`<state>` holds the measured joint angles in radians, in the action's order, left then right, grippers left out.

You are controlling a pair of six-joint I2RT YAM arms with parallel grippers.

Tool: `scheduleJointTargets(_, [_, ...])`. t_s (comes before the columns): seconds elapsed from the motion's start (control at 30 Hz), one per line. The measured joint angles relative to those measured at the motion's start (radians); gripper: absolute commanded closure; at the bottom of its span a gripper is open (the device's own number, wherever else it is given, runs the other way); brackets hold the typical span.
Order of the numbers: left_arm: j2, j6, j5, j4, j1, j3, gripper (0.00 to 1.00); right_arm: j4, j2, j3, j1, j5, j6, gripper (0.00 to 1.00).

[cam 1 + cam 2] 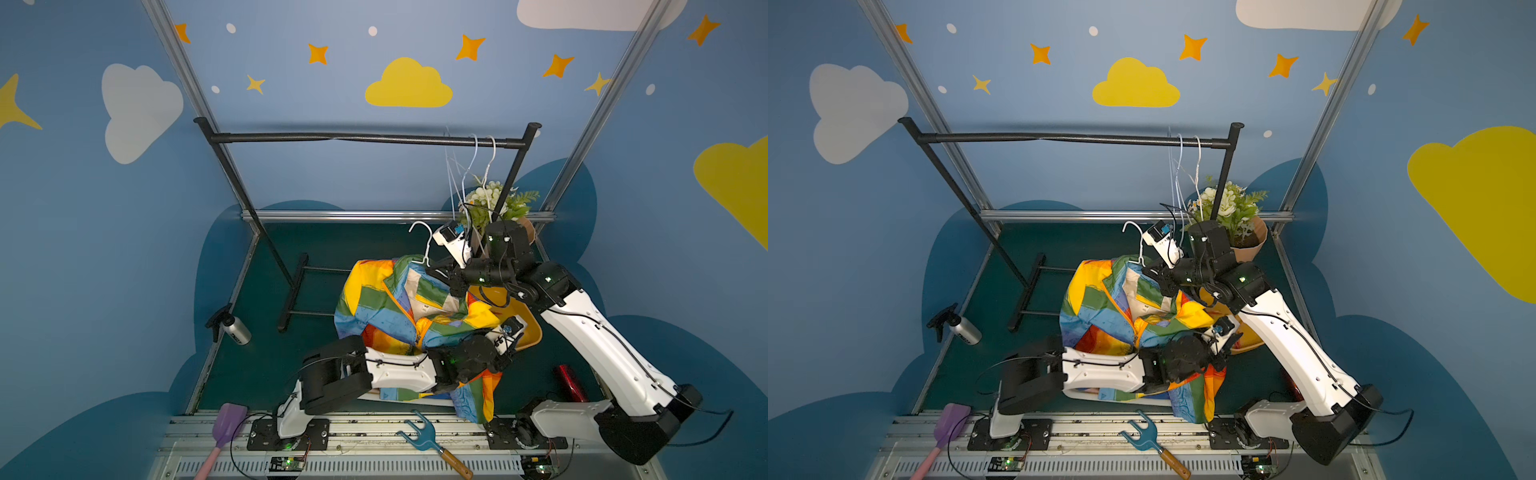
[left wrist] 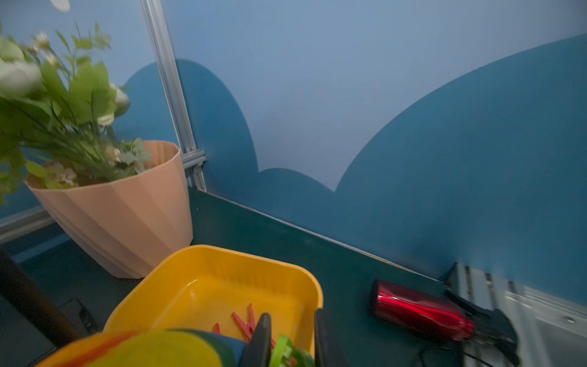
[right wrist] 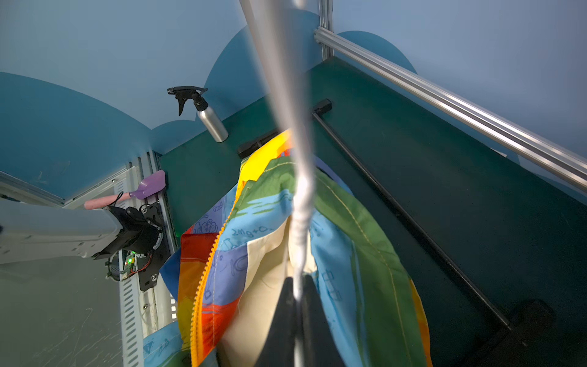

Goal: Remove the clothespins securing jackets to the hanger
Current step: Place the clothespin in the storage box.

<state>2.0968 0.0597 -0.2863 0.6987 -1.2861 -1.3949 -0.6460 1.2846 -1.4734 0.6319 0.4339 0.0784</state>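
The yellow bin below and outward of my left gripper already holds red clothespins. The green clothespin will go next, as my left gripper lowers outward over that bin and releases it there.
A rainbow-striped jacket (image 1: 399, 307) (image 1: 1121, 307) hangs off a white wire hanger (image 1: 424, 239) (image 3: 300, 206) over the middle of the table. My right gripper (image 3: 298, 302) (image 1: 438, 272) is shut on the hanger's wire at the jacket's collar and holds it up. My left gripper (image 2: 292, 341) reaches past the jacket's right side and is shut on a green clothespin (image 2: 286, 351) above the yellow bin (image 2: 222, 257) (image 1: 530, 320). A red clothespin (image 2: 244, 322) lies in the bin. No other clothespin shows on the jacket.
A black clothes rack (image 1: 365, 139) spans the back, with empty white hangers (image 1: 478, 166) at its right end. A potted plant (image 1: 498, 203) stands behind the bin and a red bottle (image 1: 569, 382) lies to its right. A spray bottle (image 1: 232, 328) stands far left.
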Motion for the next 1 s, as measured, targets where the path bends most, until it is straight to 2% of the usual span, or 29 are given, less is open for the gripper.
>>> scheduleJointTargets(0.13, [0.146,-0.025,0.011,-0.092,0.059,-0.192,0.94,-0.009,-0.015,0.0,0.007,-0.006,0.002,1.0])
scheduleJointTargets(0.27, [0.242,-0.053,0.019,-0.191,0.075,-0.353,0.89,-0.006,-0.031,0.01,0.007,-0.021,0.017,1.0])
scheduleJointTargets(0.3, [0.254,-0.059,0.026,-0.207,0.073,-0.372,0.87,-0.005,-0.034,0.012,0.007,-0.024,0.018,1.0])
scheduleJointTargets(0.37, [0.278,-0.072,0.035,-0.241,0.065,-0.402,0.76,-0.006,-0.04,0.016,0.007,-0.031,0.023,1.0])
scheduleJointTargets(0.43, [0.29,-0.083,0.039,-0.271,0.058,-0.405,0.64,-0.004,-0.041,0.016,0.008,-0.031,0.023,1.0])
scheduleJointTargets(0.5, [0.294,-0.087,0.039,-0.303,0.052,-0.394,0.62,-0.006,-0.042,0.016,0.011,-0.03,0.013,1.0])
scheduleJointTargets(0.6, [0.293,-0.079,0.026,-0.331,0.05,-0.379,0.5,-0.009,-0.042,0.017,0.014,-0.028,0.004,1.0])
scheduleJointTargets(0.67, [0.29,-0.071,0.01,-0.342,0.048,-0.374,0.34,-0.009,-0.044,0.019,0.014,-0.025,0.002,1.0])
scheduleJointTargets(0.7, [0.285,-0.07,0.003,-0.347,0.047,-0.369,0.31,-0.009,-0.044,0.019,0.014,-0.023,0.0,1.0])
scheduleJointTargets(1.0, [0.149,-0.049,-0.061,-0.359,-0.001,-0.276,0.2,-0.006,-0.067,0.013,0.018,-0.014,-0.009,1.0])
